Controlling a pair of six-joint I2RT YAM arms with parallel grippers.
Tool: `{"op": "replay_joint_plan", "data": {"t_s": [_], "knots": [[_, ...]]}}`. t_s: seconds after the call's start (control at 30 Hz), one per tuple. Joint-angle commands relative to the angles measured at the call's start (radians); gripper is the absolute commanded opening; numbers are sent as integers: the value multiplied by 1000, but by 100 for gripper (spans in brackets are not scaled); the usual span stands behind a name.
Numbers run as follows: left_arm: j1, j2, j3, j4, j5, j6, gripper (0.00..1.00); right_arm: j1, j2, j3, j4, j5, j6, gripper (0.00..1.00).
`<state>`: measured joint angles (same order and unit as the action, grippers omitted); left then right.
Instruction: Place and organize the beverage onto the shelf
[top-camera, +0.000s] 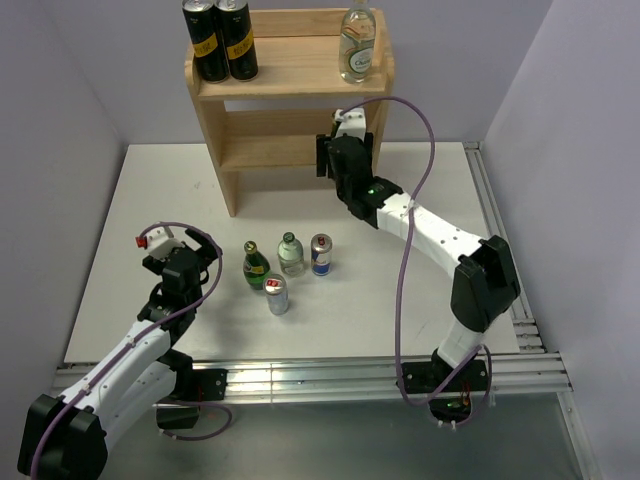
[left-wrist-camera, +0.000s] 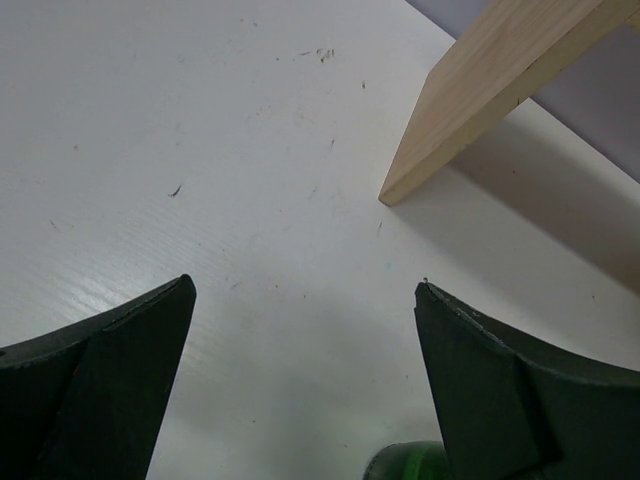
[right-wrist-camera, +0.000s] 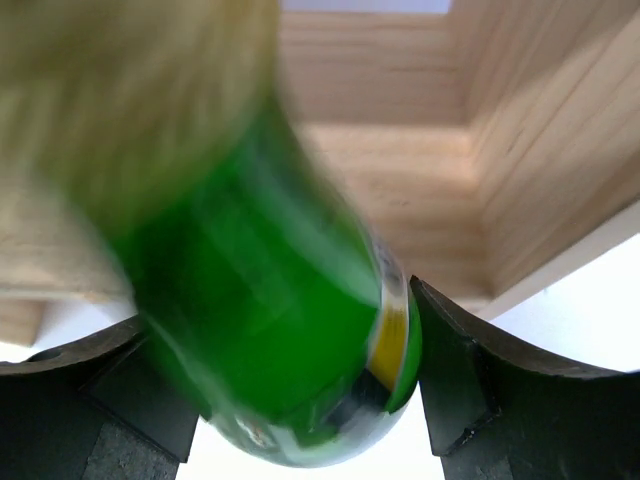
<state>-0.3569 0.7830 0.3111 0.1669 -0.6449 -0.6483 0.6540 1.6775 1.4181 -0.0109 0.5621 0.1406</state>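
Observation:
The empty corner beside the shelf's side panel is outward of my right gripper, so the green bottle will go there next: my right gripper will move outward and release it on the lower level (right-wrist-camera: 425, 215).
The pale wood shelf (top-camera: 290, 65) stands at the back of the table. Two black cans (top-camera: 222, 40) and a clear bottle (top-camera: 358, 45) stand on its top tier. My right gripper (top-camera: 345, 145) is at the shelf's lower tiers, shut on a green bottle (right-wrist-camera: 270, 310) that shows blurred against the shelf's inside (right-wrist-camera: 400, 180). My left gripper (top-camera: 203, 243) is open and empty just left of a dark green bottle (top-camera: 256, 265), whose base shows in the left wrist view (left-wrist-camera: 410, 462). A clear bottle (top-camera: 290, 253), a red-blue can (top-camera: 321, 254) and a silver can (top-camera: 277, 295) stand beside it.
The shelf's left side panel (left-wrist-camera: 480, 100) meets the white table (left-wrist-camera: 250, 150) ahead of my left gripper (left-wrist-camera: 305, 290). Grey walls close the table on the left, back and right. A metal rail (top-camera: 300, 375) runs along the near edge.

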Motion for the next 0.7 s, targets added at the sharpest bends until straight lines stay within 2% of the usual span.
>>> {"op": "replay_joint_plan", "data": {"t_s": [0.0,0.23,0.67], "knots": [[-4,1,48,10,-7,-5,98,-33,-10,120,120,-5,-15,0],[-4,10,49,16,-6,-2,97,-79,30,157,134,-10,-7,0],[-4,27,57,16,-12,-1,96,-90,-13,119,242,5,-1,0]]}}
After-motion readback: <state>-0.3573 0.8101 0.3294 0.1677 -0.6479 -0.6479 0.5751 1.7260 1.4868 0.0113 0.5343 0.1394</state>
